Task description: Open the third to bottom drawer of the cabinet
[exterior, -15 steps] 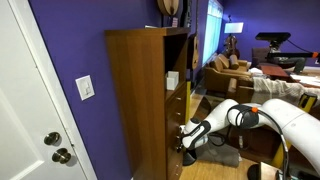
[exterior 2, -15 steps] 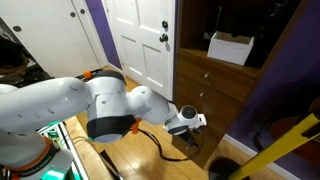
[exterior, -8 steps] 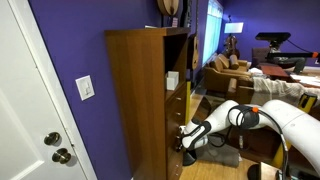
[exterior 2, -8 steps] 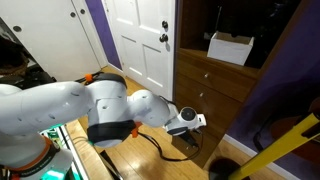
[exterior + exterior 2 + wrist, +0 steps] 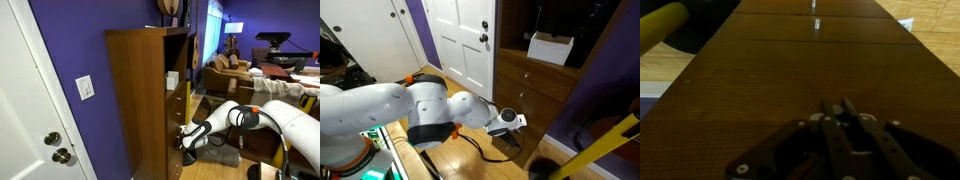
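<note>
The small grey knob's drawer still sits shut, so next my gripper needs to draw the knob back from the cabinet [image 5: 140, 90] and over the bare wooden floor, then release it there.
The tall brown wooden cabinet [image 5: 140, 90] stands against the purple wall, with its stacked drawers showing in an exterior view [image 5: 535, 85]. My gripper [image 5: 523, 120] is pressed up to a lower drawer front, low on the cabinet in both exterior views [image 5: 181, 140]. In the wrist view the drawer front [image 5: 800, 60] fills the picture. The two dark fingers of my gripper [image 5: 837, 106] stand close together on a small grey knob [image 5: 837, 110] between their tips. More knobs [image 5: 813, 22] show further along the cabinet front.
A white door [image 5: 460, 40] stands beside the cabinet. A white box [image 5: 550, 47] sits in the cabinet's niche. A yellow pole [image 5: 590, 150] crosses the near corner. A sofa [image 5: 228, 70] and a lamp [image 5: 233, 30] are in the room behind the arm.
</note>
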Motion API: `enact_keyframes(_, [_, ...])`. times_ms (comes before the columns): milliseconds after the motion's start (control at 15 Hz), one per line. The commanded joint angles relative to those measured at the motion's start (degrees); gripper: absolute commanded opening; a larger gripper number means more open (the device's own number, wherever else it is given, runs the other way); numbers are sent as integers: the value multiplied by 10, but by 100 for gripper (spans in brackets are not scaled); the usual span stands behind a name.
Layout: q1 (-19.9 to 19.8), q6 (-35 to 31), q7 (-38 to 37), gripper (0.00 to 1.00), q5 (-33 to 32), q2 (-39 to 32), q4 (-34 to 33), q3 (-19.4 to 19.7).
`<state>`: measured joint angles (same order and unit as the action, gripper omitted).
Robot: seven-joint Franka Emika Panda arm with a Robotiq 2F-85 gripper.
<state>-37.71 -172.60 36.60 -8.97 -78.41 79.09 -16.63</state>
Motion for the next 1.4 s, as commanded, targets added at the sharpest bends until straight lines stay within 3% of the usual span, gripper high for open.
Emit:
enact_keyframes(0, [28,8,-29,4,2,-1,-12,38])
enact_keyframes(267, [88,22,-136,4,15,30,17,127])
enact_keyframes(667, [140,78,-194,4,12,56,53,203])
enact_keyframes(867, [141,121,-186,4,9,72,75,215])
enact_keyframes(1333, [63,140,-103,4,20,79,114,154])
